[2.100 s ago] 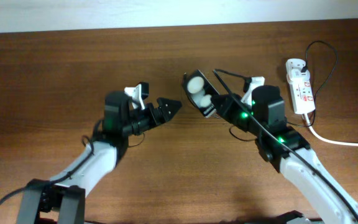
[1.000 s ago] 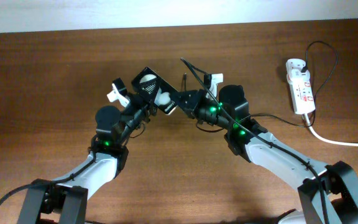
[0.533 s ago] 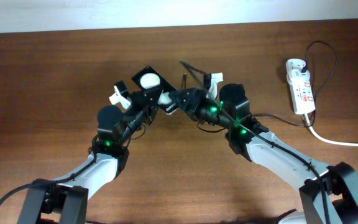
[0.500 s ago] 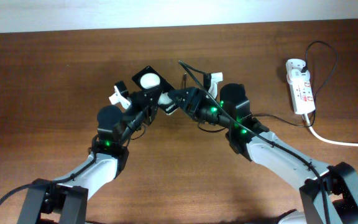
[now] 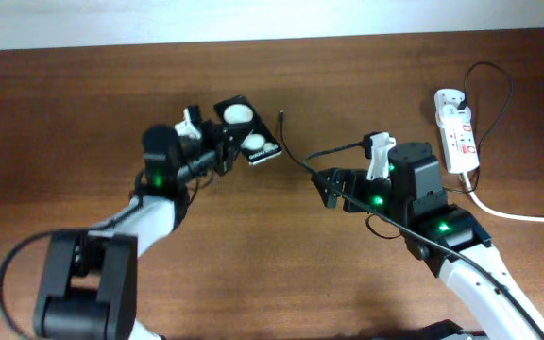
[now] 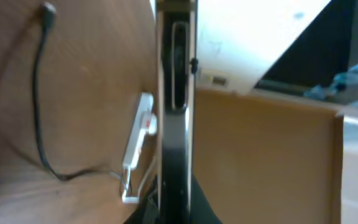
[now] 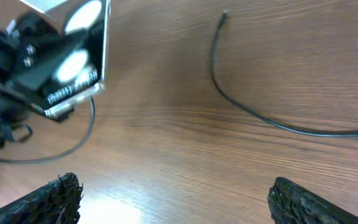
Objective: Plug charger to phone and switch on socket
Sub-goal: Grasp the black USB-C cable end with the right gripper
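Note:
The tip of the charger's plug is outward of the right gripper, near the phone, so the right gripper will next reach outward and down to straddle the cable just behind the tip.
My left gripper point(image 5: 223, 153) is shut on the phone point(image 5: 248, 130), a black slab with two white round patches, and holds it tilted left of centre. The left wrist view shows the phone point(image 6: 175, 106) edge-on, standing up out of the jaws of the left gripper point(image 6: 176, 208). The charger point(image 5: 289, 151), a thin black cable, lies loose on the table with its plug tip point(image 5: 280, 116) just right of the phone. My right gripper point(image 5: 324, 185) is open and empty, right of the cable. From its wrist I see the phone point(image 7: 79, 59), the charger point(image 7: 241, 106) and the wide-apart fingers point(image 7: 55, 199). The white socket point(image 5: 456, 132) lies far right.
A thick white cord point(image 5: 522, 215) runs from the socket off the right edge. The socket point(image 6: 138, 140) also shows small in the left wrist view. A thin robot cable point(image 7: 42, 155) loops on the wood under the phone. Bare wooden table point(image 5: 83, 104) lies to the left.
The right gripper opened, let go of the phone and drew back to the right. The left gripper shut on the phone and carried it left. The charger now lies on the table.

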`<state>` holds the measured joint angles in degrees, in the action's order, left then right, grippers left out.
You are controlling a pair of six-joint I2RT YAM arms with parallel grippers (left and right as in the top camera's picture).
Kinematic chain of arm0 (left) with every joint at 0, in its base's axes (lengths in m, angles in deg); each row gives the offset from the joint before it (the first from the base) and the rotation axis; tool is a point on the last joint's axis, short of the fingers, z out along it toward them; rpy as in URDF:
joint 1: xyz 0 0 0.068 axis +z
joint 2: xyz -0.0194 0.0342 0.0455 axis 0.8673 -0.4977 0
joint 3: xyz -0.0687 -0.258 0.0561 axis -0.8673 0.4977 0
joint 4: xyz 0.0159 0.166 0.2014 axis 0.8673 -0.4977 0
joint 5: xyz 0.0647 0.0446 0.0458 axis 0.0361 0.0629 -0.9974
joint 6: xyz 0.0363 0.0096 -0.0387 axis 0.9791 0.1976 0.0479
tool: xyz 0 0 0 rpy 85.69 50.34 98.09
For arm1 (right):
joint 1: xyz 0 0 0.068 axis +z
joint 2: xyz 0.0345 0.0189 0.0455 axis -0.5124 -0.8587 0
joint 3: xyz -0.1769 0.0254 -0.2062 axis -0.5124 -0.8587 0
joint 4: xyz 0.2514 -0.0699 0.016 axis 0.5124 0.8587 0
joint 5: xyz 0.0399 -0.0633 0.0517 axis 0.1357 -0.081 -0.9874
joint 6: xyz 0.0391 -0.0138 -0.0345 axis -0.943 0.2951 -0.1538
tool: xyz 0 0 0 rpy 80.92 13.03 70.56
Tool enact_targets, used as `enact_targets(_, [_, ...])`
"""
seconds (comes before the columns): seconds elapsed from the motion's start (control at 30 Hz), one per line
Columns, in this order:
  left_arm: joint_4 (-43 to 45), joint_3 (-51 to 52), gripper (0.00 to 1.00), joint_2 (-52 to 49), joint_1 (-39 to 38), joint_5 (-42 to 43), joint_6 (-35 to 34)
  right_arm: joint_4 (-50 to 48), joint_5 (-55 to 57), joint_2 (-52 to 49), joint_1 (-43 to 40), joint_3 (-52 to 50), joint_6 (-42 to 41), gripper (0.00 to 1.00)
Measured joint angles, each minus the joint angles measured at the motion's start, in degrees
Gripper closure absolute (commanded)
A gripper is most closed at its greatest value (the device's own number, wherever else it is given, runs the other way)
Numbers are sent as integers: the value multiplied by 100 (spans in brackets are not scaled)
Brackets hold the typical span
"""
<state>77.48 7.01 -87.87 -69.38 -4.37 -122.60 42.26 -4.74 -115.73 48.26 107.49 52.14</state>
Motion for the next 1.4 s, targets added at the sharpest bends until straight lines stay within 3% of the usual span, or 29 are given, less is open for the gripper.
enact_targets(0.13, [-841, -1300, 100, -1084, 7, 992, -2, 227, 284, 4, 0, 0, 61, 1])
enact_targets(0.3, [-1198, -1410, 100, -1464, 59, 1622, 2, 48, 367, 4, 0, -7, 107, 1])
enact_targets(0.47, [-1158, -1421, 100, -1464, 468, 2306, 267, -1134, 387, -199, 0, -9, 225, 0])
enact_targets(0.57, [-1152, -1425, 100, -1464, 597, 2505, 352, -1086, 428, -1167, 20, 358, 551, 5])
enact_targets(0.67, [-1172, -1427, 100, -1464, 704, 2778, 608, -931, 514, -2393, 107, 1497, 822, 9])
enact_targets(0.8, [-1165, -1427, 100, -1464, 1152, 3086, 850, -254, 949, -3976, 352, 3053, 1058, 20])
enact_targets(0.9, [-1241, -1427, 100, -1464, 1436, 3233, 907, -225, 1316, -4721, 623, 3475, 1130, 24])
enact_targets(1.27, [-1252, -1432, 100, -1464, 1451, 3331, 927, -1775, 1961, -6249, 866, 3670, 1200, 41])
enact_targets(1.4, [-1252, -1432, 100, -1464, 1451, 3331, 992, -1716, 2081, -6437, 866, 3932, 1121, 70])
